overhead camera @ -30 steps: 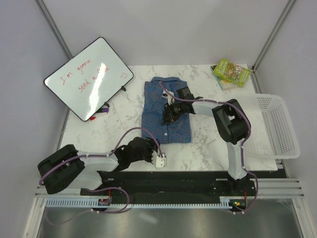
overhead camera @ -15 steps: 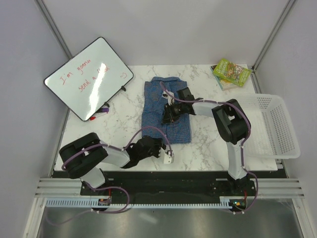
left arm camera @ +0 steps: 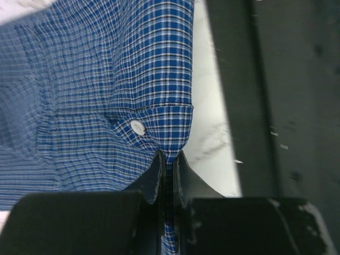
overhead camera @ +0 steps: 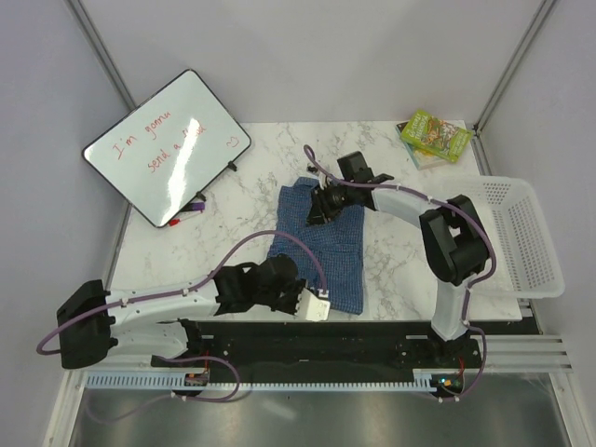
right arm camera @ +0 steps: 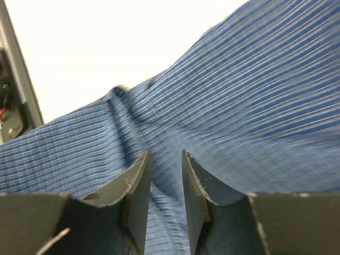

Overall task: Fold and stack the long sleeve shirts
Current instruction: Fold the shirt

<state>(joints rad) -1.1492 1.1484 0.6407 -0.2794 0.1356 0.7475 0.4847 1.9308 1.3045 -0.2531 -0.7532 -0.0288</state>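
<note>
The middle of the shirt is farther outward than my left gripper. The gripper will next carry the cuffed hem outward onto it, folding the shirt's near edge over, and let go.
One blue checked long sleeve shirt lies folded in the middle of the marble table, its far end broad and mostly flat. My left gripper is at the shirt's near edge. The left wrist view has it shut on a cuffed hem of the shirt, beside a white button. My right gripper is on the far end of the shirt. Its fingers stand narrowly apart with a ridge of the blue cloth running between them.
A whiteboard with red writing leans at the back left, a marker below it. A green book lies at the back right. A white mesh basket sits at the right edge. The black base rail runs just in front of the left gripper.
My left arm rose a little and drew toward the near side, shut on the shirt's near edge. The shirt has slid toward the near edge and its far end has slid with it, still spread.
</note>
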